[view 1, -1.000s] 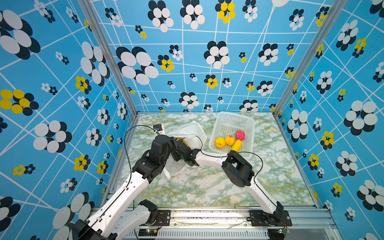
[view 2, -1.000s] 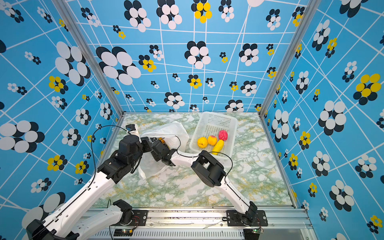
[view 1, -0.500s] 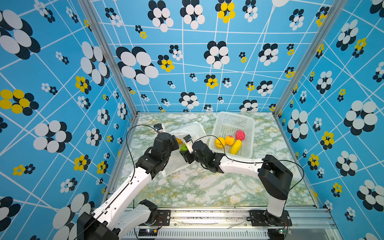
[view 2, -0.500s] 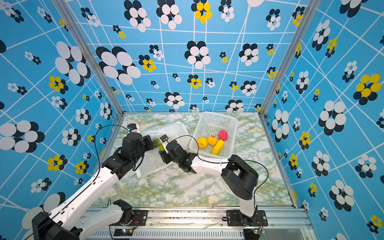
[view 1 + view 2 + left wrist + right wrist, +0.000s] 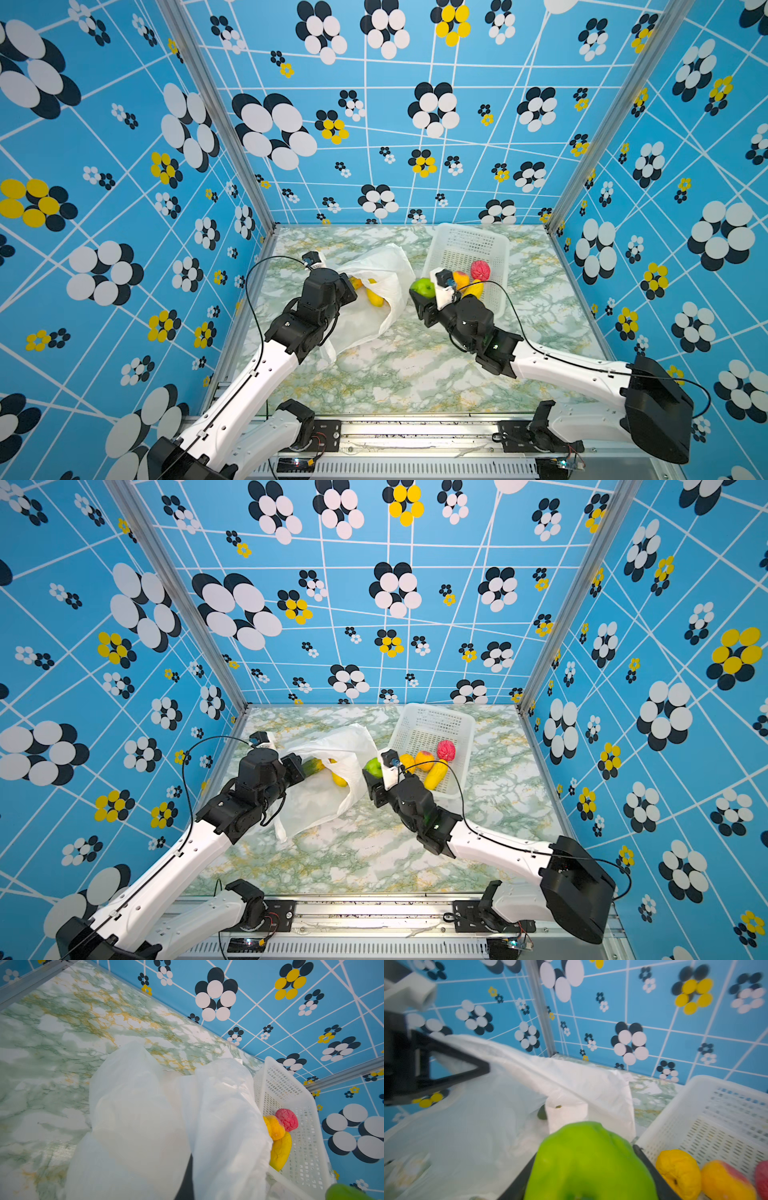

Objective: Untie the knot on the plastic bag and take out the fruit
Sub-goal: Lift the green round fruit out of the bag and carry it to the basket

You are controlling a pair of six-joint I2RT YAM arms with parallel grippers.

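Observation:
Fruit already crowds the near end of the basket. I should next swing my right gripper outward and turn it, coming over the bare back part of the basket's bottom to release the green apple [image 5: 423, 286].
The white plastic bag [image 5: 376, 328] [image 5: 322, 802] lies left of centre with its mouth held open; the knot is out of view. My left gripper [image 5: 352, 289] [image 5: 300, 766] is shut on the bag's rim, and plastic covers its fingers in the left wrist view. Yellow fruit [image 5: 374, 297] [image 5: 339, 779] still lies inside the bag. My right gripper [image 5: 420, 291] [image 5: 588, 1169] is shut on a green apple [image 5: 423, 286] [image 5: 373, 766] [image 5: 587, 1159]. It hangs between the bag and the basket's near left corner.
A white perforated basket [image 5: 463, 245] [image 5: 428, 725] [image 5: 716, 1113] stands at the back right. It holds a pink-red bumpy fruit [image 5: 480, 270], an orange peach [image 5: 460, 277] and a long yellow fruit [image 5: 435, 774]. Blue patterned walls close three sides.
My right gripper has come out of the bag with the green apple and moved right to the basket's edge. The left gripper has kept its hold on the bag.

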